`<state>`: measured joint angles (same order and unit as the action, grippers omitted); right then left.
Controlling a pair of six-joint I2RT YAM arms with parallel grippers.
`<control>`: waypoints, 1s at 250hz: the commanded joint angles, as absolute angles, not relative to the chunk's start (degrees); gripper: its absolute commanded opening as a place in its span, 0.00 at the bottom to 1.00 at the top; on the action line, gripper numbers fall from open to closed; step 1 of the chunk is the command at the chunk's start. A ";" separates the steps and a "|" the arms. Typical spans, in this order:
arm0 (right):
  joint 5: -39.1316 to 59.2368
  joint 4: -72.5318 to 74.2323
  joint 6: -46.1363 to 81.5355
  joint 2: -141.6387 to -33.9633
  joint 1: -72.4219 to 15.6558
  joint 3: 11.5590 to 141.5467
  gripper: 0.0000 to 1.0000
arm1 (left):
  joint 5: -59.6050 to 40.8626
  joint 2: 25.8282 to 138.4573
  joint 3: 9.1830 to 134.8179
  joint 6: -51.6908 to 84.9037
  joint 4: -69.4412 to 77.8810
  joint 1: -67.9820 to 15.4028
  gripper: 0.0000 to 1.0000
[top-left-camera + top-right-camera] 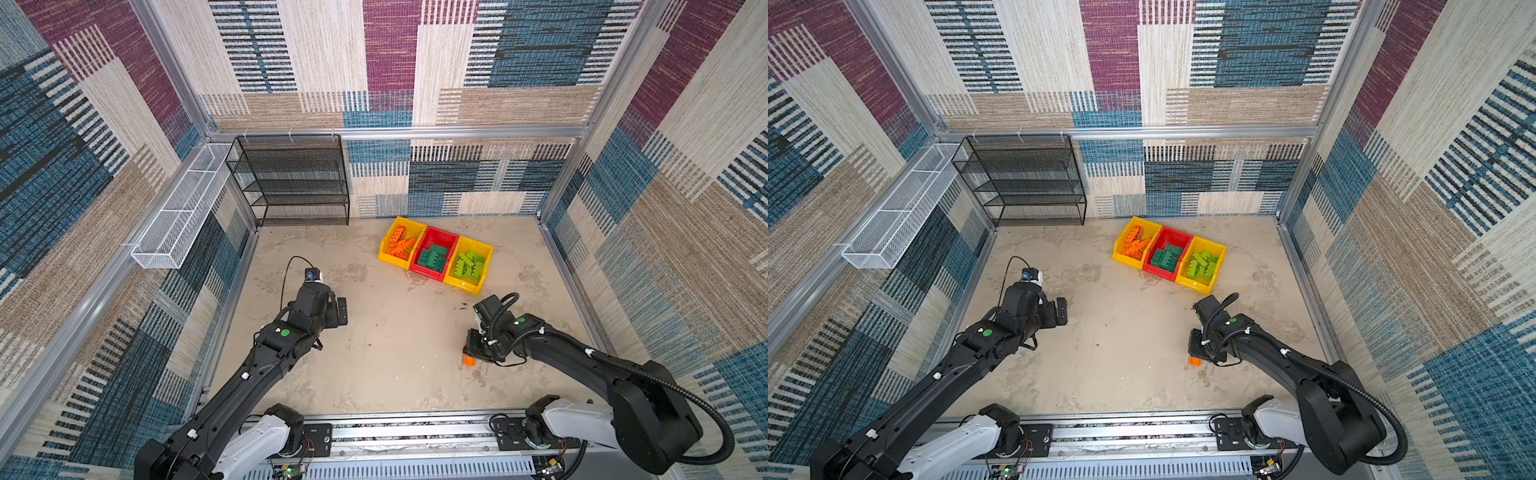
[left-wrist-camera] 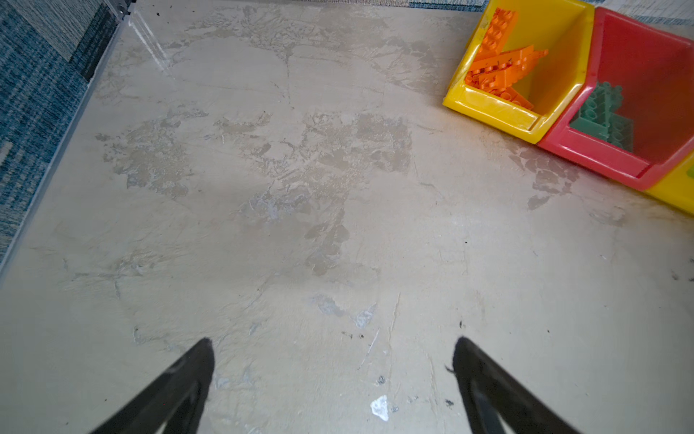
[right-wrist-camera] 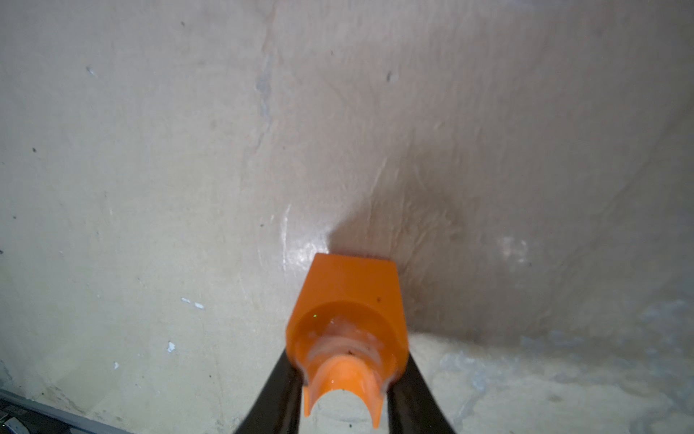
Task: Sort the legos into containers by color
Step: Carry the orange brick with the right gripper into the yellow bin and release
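Note:
The small orange lego matches the color of the orange legos in the yellow bin, so my right gripper will carry it up and outward over that bin and release it there.
Three joined containers stand at the back right of the floor. The left yellow bin (image 1: 385, 248) holds orange legos (image 1: 400, 246), the red bin (image 1: 440, 237) dark green legos (image 1: 433, 255), and the right yellow bin (image 1: 485, 250) lime legos (image 1: 469, 266). My right gripper (image 1: 471, 353) is low at the floor, nearer the front than the bins, and shut on a small orange lego (image 3: 347, 300) whose hollow underside faces the wrist camera. My left gripper (image 2: 332, 353) hangs open and empty over bare floor, to the left of the bins (image 2: 488, 107).
A black mesh shelf rack (image 1: 291, 178) stands against the back wall at the left. A long white wire basket (image 1: 183, 208) is fixed along the left wall. Patterned walls enclose the floor on three sides, and the arms' metal rail (image 1: 415, 432) runs along the front edge.

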<state>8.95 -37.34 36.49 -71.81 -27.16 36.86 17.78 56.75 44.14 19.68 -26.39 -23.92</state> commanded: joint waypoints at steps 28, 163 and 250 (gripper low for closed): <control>7.35 -36.21 32.24 -78.04 -27.20 50.14 0.26 | 17.11 60.18 47.14 16.62 -23.50 -20.25 1.00; 9.22 -39.28 20.48 -123.14 -24.77 112.88 0.27 | 14.41 61.30 46.47 22.23 -20.91 -8.46 1.00; 12.98 -47.45 19.46 -149.15 -22.85 149.75 0.59 | 13.45 61.64 47.85 16.90 -21.76 -1.23 1.00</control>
<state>10.61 -43.66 19.88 -144.73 -23.38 142.50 14.57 62.08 47.59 19.33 -22.37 -3.18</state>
